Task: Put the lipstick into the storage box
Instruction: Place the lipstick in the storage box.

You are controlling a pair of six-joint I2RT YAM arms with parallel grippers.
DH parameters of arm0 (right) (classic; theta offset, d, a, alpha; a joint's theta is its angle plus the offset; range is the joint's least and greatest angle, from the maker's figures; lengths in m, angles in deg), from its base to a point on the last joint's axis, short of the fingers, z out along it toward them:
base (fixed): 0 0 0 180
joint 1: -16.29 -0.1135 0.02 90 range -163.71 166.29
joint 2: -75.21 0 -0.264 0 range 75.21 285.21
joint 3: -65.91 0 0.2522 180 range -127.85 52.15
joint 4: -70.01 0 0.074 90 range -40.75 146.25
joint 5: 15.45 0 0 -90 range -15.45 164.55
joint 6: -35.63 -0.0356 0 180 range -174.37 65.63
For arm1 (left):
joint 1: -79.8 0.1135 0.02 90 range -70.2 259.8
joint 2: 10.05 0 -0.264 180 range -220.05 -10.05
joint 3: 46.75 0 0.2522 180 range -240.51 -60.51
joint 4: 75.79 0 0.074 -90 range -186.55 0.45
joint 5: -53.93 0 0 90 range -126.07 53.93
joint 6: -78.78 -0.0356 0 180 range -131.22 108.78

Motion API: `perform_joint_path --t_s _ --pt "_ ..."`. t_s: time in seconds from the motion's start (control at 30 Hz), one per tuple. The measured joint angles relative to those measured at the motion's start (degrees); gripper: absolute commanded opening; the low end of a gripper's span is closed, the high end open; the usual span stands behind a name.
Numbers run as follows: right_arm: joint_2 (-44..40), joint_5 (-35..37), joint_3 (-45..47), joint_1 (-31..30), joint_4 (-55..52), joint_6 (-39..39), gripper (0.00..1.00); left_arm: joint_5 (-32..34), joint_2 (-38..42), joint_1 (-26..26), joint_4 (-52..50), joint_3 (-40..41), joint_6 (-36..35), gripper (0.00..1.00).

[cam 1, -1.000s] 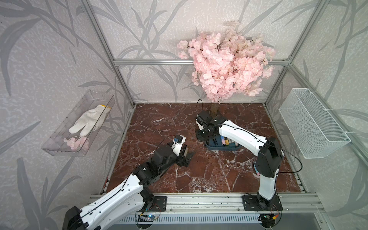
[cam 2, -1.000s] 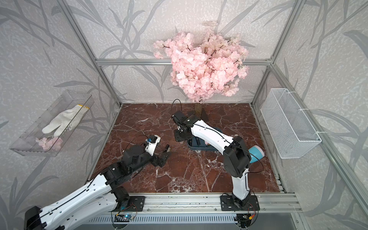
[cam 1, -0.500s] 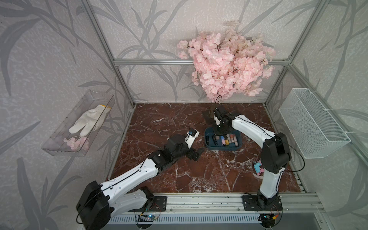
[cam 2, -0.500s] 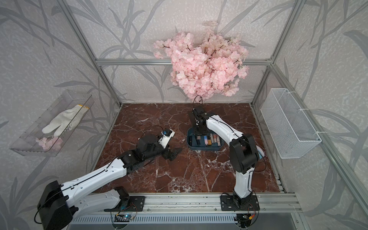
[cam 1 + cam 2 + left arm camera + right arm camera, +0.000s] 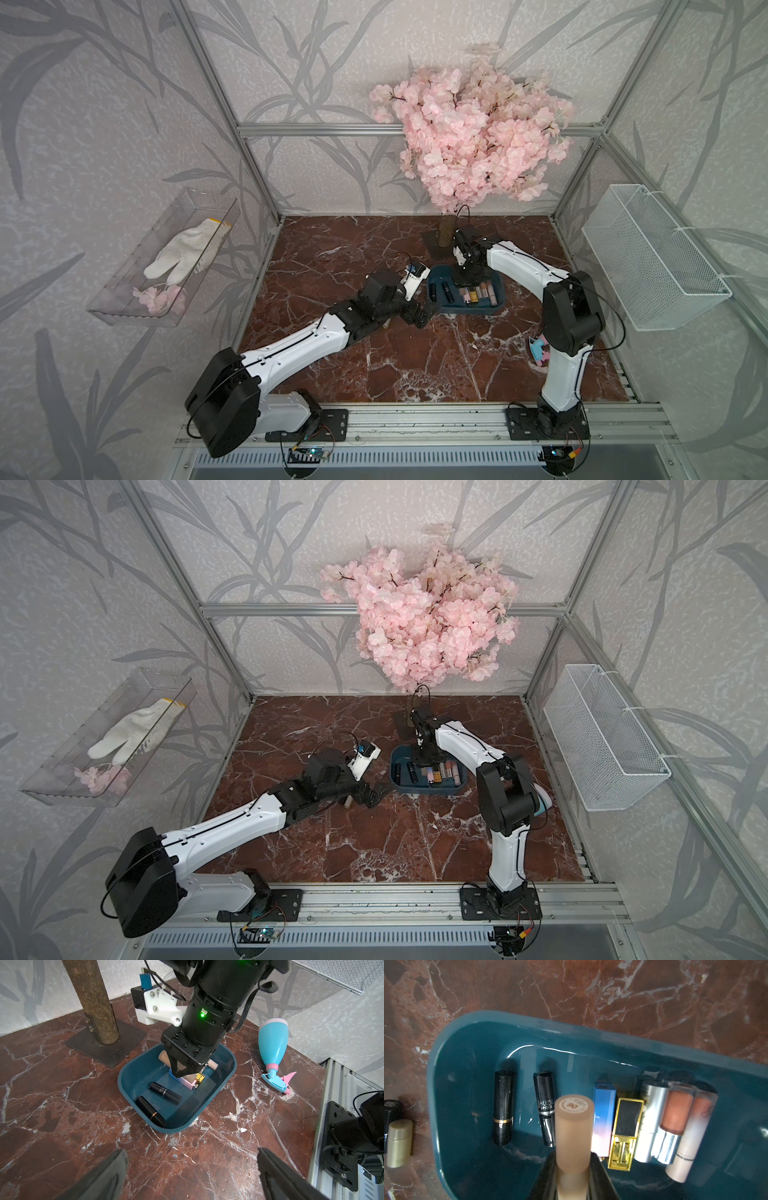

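Note:
Next, my right gripper lowers into the empty gap between the lettered black lipstick and the blue one to release the frosted beige lipstick (image 5: 574,1132).
The storage box (image 5: 465,309) is a shallow teal tub on the marble floor, seen in both top views (image 5: 428,791). Several lipsticks lie side by side in it (image 5: 503,1109). My right gripper (image 5: 574,1159) is shut on a frosted beige lipstick (image 5: 574,1132) and hangs low over the box's inside (image 5: 182,1071). My left gripper (image 5: 192,1157) stands open and empty above bare marble just in front of the box (image 5: 124,1084). A gold-capped lipstick (image 5: 348,801) lies on the floor beside the left wrist.
A blue and pink spray bottle (image 5: 272,1043) lies right of the box. The blossom tree's trunk (image 5: 93,1001) stands on a dark base plate behind the box. A white wire basket (image 5: 648,257) hangs on the right wall, a clear bin (image 5: 166,257) on the left.
The right gripper swung from the box's left end to the back, then came down over the box's middle. The left arm stretched right, toward the box.

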Motion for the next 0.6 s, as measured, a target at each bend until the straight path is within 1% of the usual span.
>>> perform_joint_path --t_s 0.2,0.6 --pt "1.2 -0.3 1.5 0.0 0.7 0.2 0.20 -0.3 -0.1 0.0 0.0 0.0 0.5 1.00" --pt "3.6 -0.4 1.5 0.0 1.8 0.1 0.21 -0.3 0.9 0.3 -0.5 0.0 0.9 1.00"
